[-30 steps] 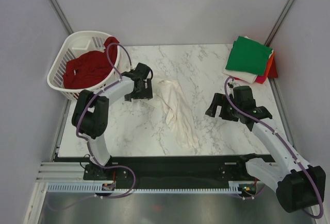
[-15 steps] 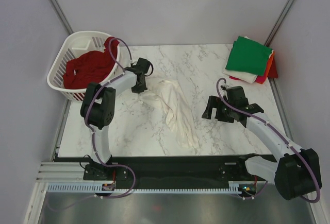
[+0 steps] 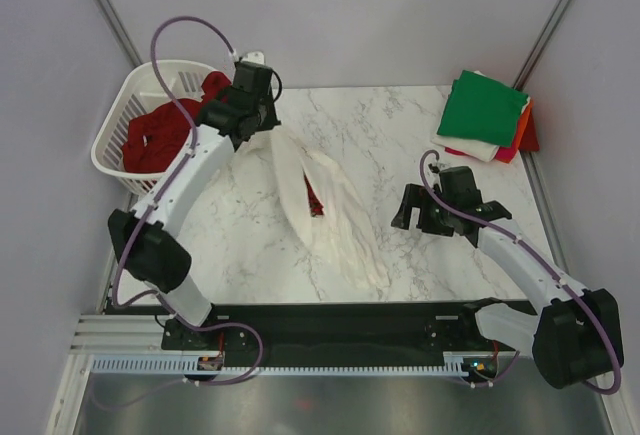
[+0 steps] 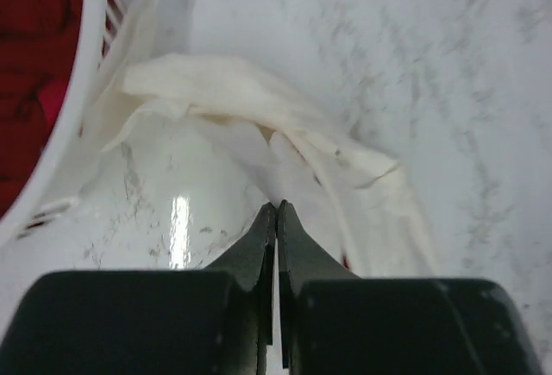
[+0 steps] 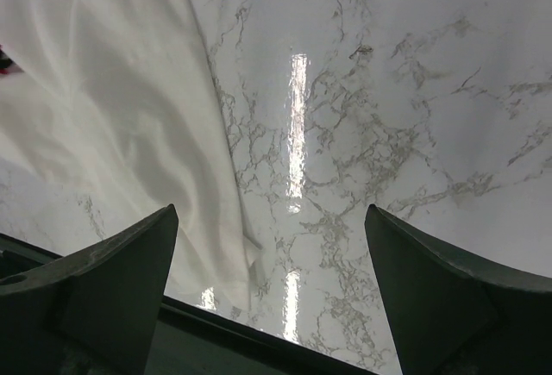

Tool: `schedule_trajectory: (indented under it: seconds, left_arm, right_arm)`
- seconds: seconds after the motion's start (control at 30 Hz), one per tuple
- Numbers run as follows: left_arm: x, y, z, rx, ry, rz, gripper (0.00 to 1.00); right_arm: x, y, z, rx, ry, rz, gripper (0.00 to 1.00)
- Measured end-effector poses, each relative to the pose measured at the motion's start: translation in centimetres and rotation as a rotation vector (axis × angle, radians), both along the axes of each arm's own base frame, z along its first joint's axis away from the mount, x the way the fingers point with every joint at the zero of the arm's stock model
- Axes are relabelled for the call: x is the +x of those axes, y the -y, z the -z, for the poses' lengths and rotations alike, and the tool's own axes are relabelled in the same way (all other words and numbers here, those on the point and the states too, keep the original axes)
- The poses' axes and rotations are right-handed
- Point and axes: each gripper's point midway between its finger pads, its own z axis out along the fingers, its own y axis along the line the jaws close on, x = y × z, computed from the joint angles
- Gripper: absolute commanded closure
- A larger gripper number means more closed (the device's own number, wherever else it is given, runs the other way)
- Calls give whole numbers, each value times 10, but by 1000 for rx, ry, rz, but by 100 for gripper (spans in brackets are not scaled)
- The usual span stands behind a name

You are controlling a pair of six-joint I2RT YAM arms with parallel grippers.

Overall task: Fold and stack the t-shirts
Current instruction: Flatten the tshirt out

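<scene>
My right gripper moves down and to the left in the top view next, onto the white t-shirt's near corner.
A white t-shirt (image 3: 335, 220) with a bit of red print (image 3: 313, 201) stretches from the table's front middle up to my left gripper (image 3: 266, 129). That gripper is shut on the shirt's upper edge beside the basket. In the left wrist view the fingertips (image 4: 276, 206) pinch the white cloth (image 4: 216, 90), which hangs below them. My right gripper (image 3: 415, 218) hovers open over bare marble just right of the shirt. Its wide jaws (image 5: 269, 211) hold nothing, and the shirt's edge (image 5: 112, 108) lies to their left. A dark red t-shirt (image 3: 160, 135) fills the basket.
The white slatted basket (image 3: 112, 127) stands at the back left, its rim (image 4: 86, 90) close to my left gripper. A folded stack with a green t-shirt (image 3: 483, 107) on top sits at the back right, over white (image 3: 466, 146) and orange (image 3: 523, 123) layers.
My left gripper shut on the white shirt and lifted it up and back toward the basket, stretching the cloth and baring red print. The right gripper shifted slightly left, staying open.
</scene>
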Motion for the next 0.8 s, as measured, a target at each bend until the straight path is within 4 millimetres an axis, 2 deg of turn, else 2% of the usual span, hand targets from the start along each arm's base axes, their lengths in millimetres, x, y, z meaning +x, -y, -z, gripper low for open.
schedule_trajectory:
  seconds: [0.03,0.07,0.17,0.23,0.27,0.3,0.33,0.4,0.57,0.6,0.67,0.73,0.8]
  left_arm:
    - [1,8,-32,-15,67,25,98]
    - [-1,18,-73,-33,155,56,98]
    - [-28,52,-179,-102,377,167,98]
    - [-50,60,-217,-142,450,211,98]
    - [-58,57,-227,-155,471,215,98]
    - [-66,49,-229,-154,471,209,98]
    - [-71,43,-225,-151,463,202,98]
    - [-82,30,-191,-135,391,176,98]
    - [-123,5,-40,-15,44,136,98]
    - [-132,-1,-13,13,-21,129,98]
    - [-152,-13,26,56,-124,115,98]
    - [-168,-23,48,77,-183,100,98]
    - [-175,-28,49,70,-182,89,98]
  right_arm:
    - [1,1,-1,-3,7,4,2]
    - [1,2,-3,-5,16,9,2]
    - [4,3,-12,-4,51,21,2]
    - [5,3,-18,4,74,27,2]
    - [5,4,-21,4,84,31,2]
    - [6,4,-24,7,92,35,2]
    - [6,5,-25,7,98,39,2]
    - [5,6,-27,6,103,44,2]
    - [1,1,-31,33,102,32,2]
    - [0,-4,-31,47,105,21,2]
    - [-7,-16,-26,63,91,-14,2]
    - [-18,-36,-13,68,58,-79,2]
    - [-28,-55,4,60,4,-140,4]
